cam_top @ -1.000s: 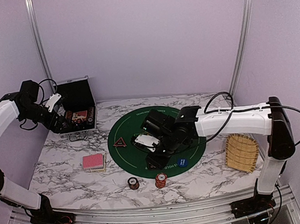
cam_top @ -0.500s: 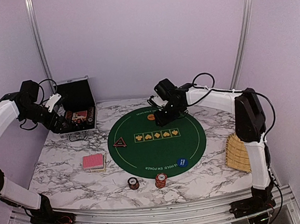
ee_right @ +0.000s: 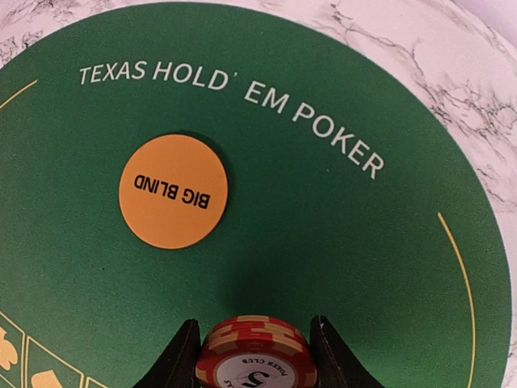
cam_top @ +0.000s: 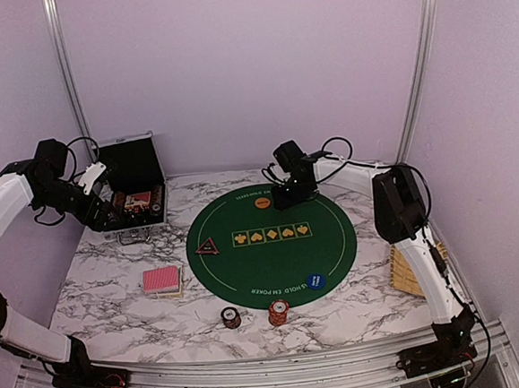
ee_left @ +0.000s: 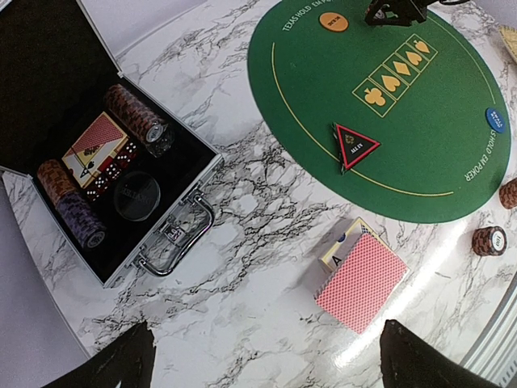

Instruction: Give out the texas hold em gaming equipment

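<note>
I will next lower the short red stack with my right gripper onto the bare felt (ee_right: 258,297) beside the orange "Big Blind" button (ee_right: 173,191) and release it, since the felt is just below.
My right gripper (cam_top: 288,197) (ee_right: 254,339) is at the far side of the green mat (cam_top: 273,258), shut on a small stack of red poker chips (ee_right: 257,354) just above the felt. The orange "Big Blind" button (ee_right: 173,191) (cam_top: 262,203) lies beside it. On the mat's left is a dark triangular marker (cam_top: 209,246) (ee_left: 354,145), and near its front right a blue button (cam_top: 316,281). Red-backed cards (cam_top: 161,280) (ee_left: 361,282) lie on the marble. My left gripper (cam_top: 92,182) (ee_left: 266,364) hovers open by the case, holding nothing.
The open black case (cam_top: 132,190) (ee_left: 186,190) at the back left holds rows of chips, cards and dice. A dark chip stack (cam_top: 231,318) and an orange-red stack (cam_top: 279,313) stand near the front edge. A wicker tray (cam_top: 416,272) lies at the right, partly behind my right arm.
My right arm has swung from the mat's near centre to its far side, beside the orange button, with the chips still in its jaws. The left arm has not moved.
</note>
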### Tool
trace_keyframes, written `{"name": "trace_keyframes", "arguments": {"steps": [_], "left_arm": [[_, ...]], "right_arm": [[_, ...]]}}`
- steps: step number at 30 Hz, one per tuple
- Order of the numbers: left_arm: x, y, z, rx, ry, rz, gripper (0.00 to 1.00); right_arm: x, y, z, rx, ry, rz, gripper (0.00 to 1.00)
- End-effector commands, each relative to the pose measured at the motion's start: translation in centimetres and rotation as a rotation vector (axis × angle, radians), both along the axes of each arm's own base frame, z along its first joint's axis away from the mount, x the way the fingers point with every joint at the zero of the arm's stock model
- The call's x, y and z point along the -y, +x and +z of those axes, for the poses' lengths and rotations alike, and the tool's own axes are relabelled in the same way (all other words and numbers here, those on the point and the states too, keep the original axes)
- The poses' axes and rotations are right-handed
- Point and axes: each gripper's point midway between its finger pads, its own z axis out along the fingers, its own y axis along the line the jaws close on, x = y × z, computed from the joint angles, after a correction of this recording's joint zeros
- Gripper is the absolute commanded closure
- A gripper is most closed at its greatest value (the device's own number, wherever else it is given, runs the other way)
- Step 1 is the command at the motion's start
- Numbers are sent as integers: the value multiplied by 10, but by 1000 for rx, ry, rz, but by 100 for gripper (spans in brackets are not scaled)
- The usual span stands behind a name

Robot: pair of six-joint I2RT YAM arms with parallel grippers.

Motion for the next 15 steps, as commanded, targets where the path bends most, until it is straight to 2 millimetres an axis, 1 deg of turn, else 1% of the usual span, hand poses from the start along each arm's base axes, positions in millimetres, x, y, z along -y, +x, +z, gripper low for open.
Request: {"name": "trace_keyframes", "arguments": {"steps": [1, 8, 13, 15], "left_arm": [[3, -6, -2, -24, -1, -25, 1], [2, -6, -5, -32, 3, -25, 1], [1, -5, -5, -31, 12, -23, 1], [1, -5, -5, -28, 15, -23, 1]], "right_arm": [[-8, 19, 13, 71, 53, -14, 91], [-4, 29, -1, 87, 51, -44, 90], [0, 30, -12, 72, 45, -52, 90], [3, 29, -16, 68, 36, -53, 87]]}}
